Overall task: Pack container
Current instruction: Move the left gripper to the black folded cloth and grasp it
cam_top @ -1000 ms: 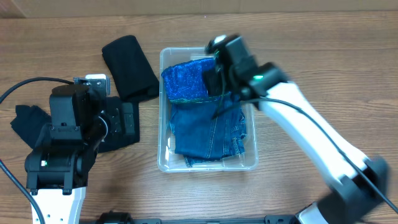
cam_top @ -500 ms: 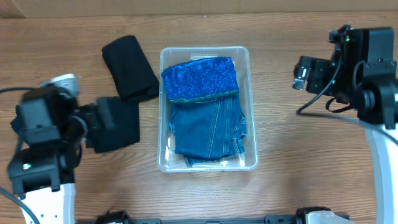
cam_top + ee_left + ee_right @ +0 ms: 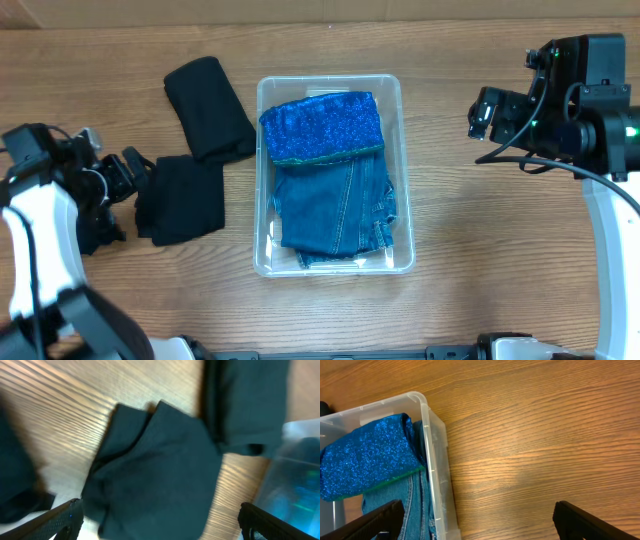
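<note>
The near black garment is still outside the container (image 3: pixel 400 170), so my left gripper will come down onto the garment's edge that is farthest from the container.
The clear plastic container (image 3: pixel 400 170) sits mid-table and also shows in the right wrist view (image 3: pixel 432 445). It holds folded blue jeans (image 3: pixel 335 215) and a sparkly blue garment (image 3: pixel 322 128). A folded black garment (image 3: pixel 180 198) lies left of the container, in the middle of the left wrist view (image 3: pixel 155 465). A second black garment (image 3: pixel 207 108) lies behind it. My left gripper (image 3: pixel 128 172) is open, hovering at the near black garment's left edge, holding nothing. My right gripper (image 3: pixel 483 115) is open and empty, over bare table right of the container.
A third dark cloth (image 3: pixel 90 230) lies at the far left under the left arm. Wooden table (image 3: pixel 470 230) surrounds everything. Cables hang from both arms.
The right arm has withdrawn from over the container to the right side. The left arm has shifted left and low, with its gripper now by the near black garment.
</note>
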